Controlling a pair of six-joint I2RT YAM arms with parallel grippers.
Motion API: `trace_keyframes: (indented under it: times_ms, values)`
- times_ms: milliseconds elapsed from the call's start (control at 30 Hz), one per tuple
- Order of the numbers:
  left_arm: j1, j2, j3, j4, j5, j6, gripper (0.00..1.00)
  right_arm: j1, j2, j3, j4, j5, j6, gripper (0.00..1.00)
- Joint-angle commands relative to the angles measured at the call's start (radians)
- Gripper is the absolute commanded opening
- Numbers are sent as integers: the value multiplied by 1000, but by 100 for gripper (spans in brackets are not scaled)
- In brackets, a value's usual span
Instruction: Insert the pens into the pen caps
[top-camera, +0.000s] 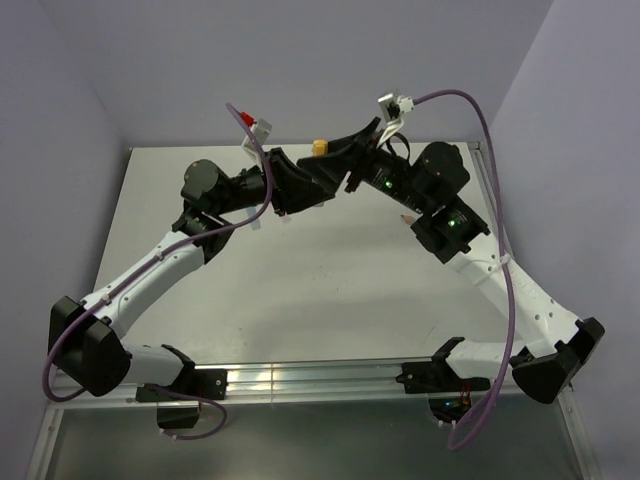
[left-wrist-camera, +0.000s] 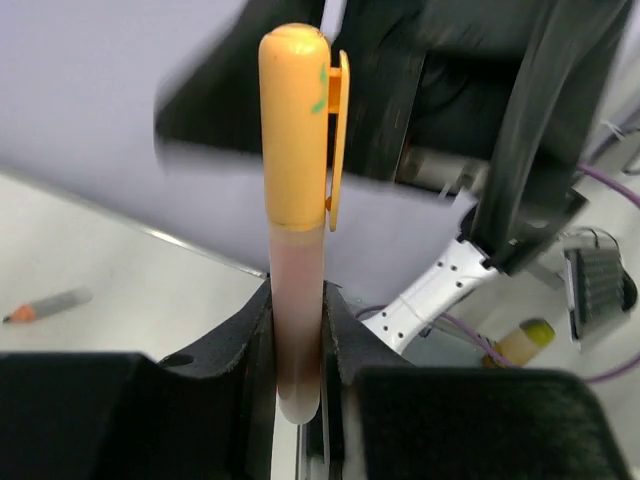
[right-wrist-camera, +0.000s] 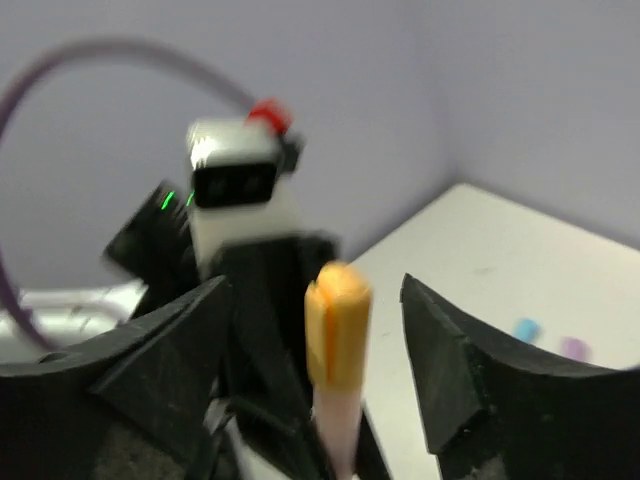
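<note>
My left gripper, fingers tilting down, will lower toward the table's far middle, since the orange cap (top-camera: 320, 148) is on the pen and my right gripper is open.
A pen with a pale peach-pink body (left-wrist-camera: 298, 310) stands upright between the jaws of my left gripper (left-wrist-camera: 298, 300), which is shut on it. An orange cap (left-wrist-camera: 297, 120) with a clip sits on the pen's upper end. In the right wrist view the same orange cap (right-wrist-camera: 337, 320) rises between the spread fingers of my right gripper (right-wrist-camera: 312, 287), which is open and touches neither side of it. From above, both grippers meet high over the table's far middle, the left gripper (top-camera: 312, 170) under the orange cap (top-camera: 320, 148) and the right gripper (top-camera: 345, 155) beside it.
A blue cap (right-wrist-camera: 525, 328) and a purple cap (right-wrist-camera: 573, 347) lie on the white table (right-wrist-camera: 500, 260) behind the right fingers. A grey stick with an orange tip (left-wrist-camera: 45, 305) lies on the table to the right. Lilac walls close in the table's back and sides.
</note>
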Motion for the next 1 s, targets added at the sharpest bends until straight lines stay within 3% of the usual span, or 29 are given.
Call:
trace_keyframes:
  times_ms: [0,67,233,400,567,667,900,967]
  values:
    - [-16,-26,-87,-20,-154,7,0,-46,-50,124,-148,310,0,77]
    - [-17,-26,-147,-50,-197,4,0,-56,-82,120,-128,488,-32,84]
    - [-9,69,-113,-144,-341,-10,0,-88,-153,102,-148,648,-49,98]
    - [78,285,89,-343,-520,-166,0,-157,-176,36,-214,552,29,100]
    - [147,581,293,-469,-525,-174,1,-257,-188,-9,-254,446,78,100]
    - [159,718,421,-546,-511,-156,4,-306,-174,-32,-270,356,113,93]
    - [181,850,499,-635,-537,-130,17,-382,-122,-64,-294,248,156,48]
    - [185,885,520,-670,-533,-122,20,-389,-108,-73,-290,227,159,47]
